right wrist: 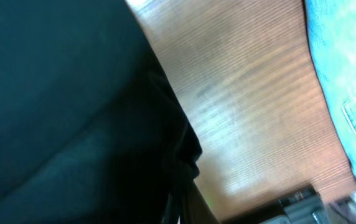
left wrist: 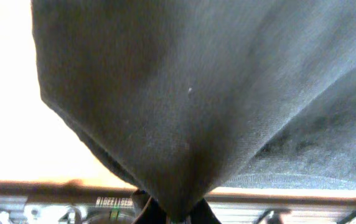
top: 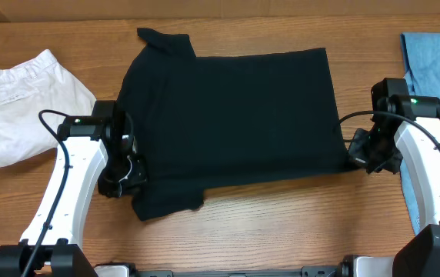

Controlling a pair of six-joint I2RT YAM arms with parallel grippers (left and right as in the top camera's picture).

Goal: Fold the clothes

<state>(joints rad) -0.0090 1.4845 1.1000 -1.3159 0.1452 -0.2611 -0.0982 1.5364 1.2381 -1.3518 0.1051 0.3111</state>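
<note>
The shirt is still unfolded, so the left gripper will next carry the pinched edge outward onto the shirt's side by the white garment and let go of it there.
A black t-shirt (top: pixel 231 119) lies spread across the middle of the wooden table, one sleeve at the back left and one at the front left. My left gripper (top: pixel 131 171) is shut on the shirt's left edge near the front sleeve; the cloth (left wrist: pixel 184 124) hangs pinched between its fingers (left wrist: pixel 177 214). My right gripper (top: pixel 356 158) is shut on the shirt's front right corner, where dark fabric (right wrist: pixel 72 112) bunches at its fingers (right wrist: pixel 181 208).
A folded white garment (top: pixel 24 104) lies at the left side of the table. A light blue denim garment (top: pixel 431 69) lies along the right edge and also shows in the right wrist view (right wrist: pixel 346 81).
</note>
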